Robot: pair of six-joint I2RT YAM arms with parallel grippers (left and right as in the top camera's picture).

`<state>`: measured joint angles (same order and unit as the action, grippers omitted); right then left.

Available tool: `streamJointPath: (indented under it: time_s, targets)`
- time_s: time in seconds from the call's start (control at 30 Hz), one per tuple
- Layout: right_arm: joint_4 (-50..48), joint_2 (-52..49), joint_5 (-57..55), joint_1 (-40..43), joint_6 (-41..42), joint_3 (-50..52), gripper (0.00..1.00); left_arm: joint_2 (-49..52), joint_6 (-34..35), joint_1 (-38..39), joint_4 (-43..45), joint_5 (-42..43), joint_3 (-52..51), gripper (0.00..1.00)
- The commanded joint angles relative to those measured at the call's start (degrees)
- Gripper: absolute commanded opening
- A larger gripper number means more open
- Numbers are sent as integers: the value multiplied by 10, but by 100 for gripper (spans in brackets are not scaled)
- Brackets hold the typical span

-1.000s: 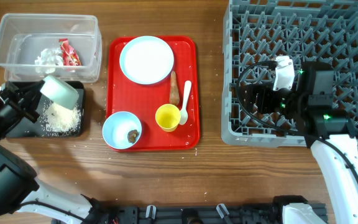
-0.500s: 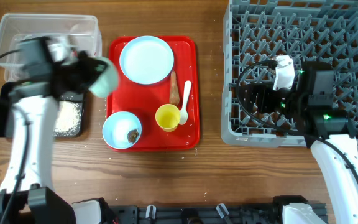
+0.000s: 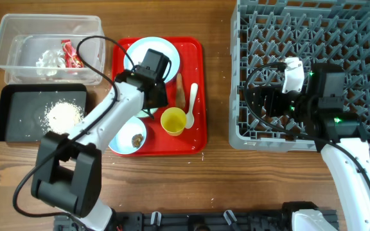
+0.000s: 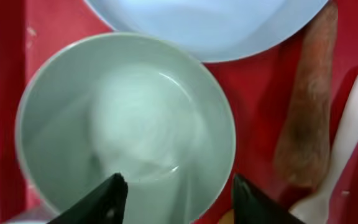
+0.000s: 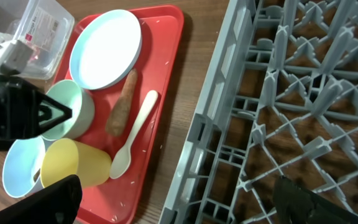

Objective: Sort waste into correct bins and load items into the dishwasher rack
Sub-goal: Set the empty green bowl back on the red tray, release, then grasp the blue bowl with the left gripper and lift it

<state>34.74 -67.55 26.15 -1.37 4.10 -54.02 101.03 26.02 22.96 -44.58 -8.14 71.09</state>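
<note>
I will next move my left gripper back from the empty bowl (image 4: 126,118), down onto the pale blue bowl's rim beside the yellow cup, since a brown lump is inside.
An empty pale bowl (image 4: 126,118) stands upright on the red tray, just below the round plate (image 3: 133,61). My left gripper (image 4: 179,186) is open directly over it. One finger hangs over the bowl's inside, the other just outside its rim. From the right wrist view this bowl (image 5: 73,112) sits beside a second bowl (image 3: 126,136) that holds a brown lump (image 3: 135,138). A yellow cup (image 3: 173,120), white spoon (image 3: 191,106) and brown stick (image 3: 180,90) lie close by. My right gripper (image 3: 257,102) stands open and empty above the grey rack (image 3: 307,38).
The clear tub (image 3: 18,25) at far left holds white tissue (image 3: 49,59) and a red wrapper (image 3: 71,54). In front of it the black tray (image 3: 18,122) carries a heap of rice crumbs (image 3: 63,115). Bare wood separates the red tray (image 3: 201,144) from the rack.
My left arm swung from the black tray across to the red tray with the bowl. Its jaws have opened and the bowl now rests on the tray. The right arm stayed still.
</note>
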Motion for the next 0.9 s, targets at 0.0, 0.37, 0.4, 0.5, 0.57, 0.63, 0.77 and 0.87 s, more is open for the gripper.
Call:
streamJointPath:
  time_s: [0.0, 0.37, 0.4, 0.5, 0.57, 0.63, 0.77, 0.87]
  targets:
    - [0, -5, 7, -3, 8, -8, 100, -56, 0, -9, -64, -13, 63, 57]
    - [5, -5, 7, -3, 9, -8, 100, -64, 57, -2, -34, 40, -145, 48]
    - [5, -5, 7, -3, 8, -8, 100, -64, 58, -2, -19, 45, -163, 45]
    - [5, -5, 7, -3, 8, -8, 100, -64, 58, -2, 7, 45, -188, 14]
    - [5, -5, 7, -3, 9, -8, 100, -64, 58, -2, 13, 50, -187, 4]
    - [5, -5, 7, -3, 8, -8, 100, -66, 58, -3, 13, 68, -186, 4]
    - [3, -5, 7, -3, 9, -8, 100, -83, 58, -3, -35, 82, -128, 4]
    - [-3, -5, 7, -3, 9, -8, 100, -102, 57, -4, -73, 108, -56, 4]
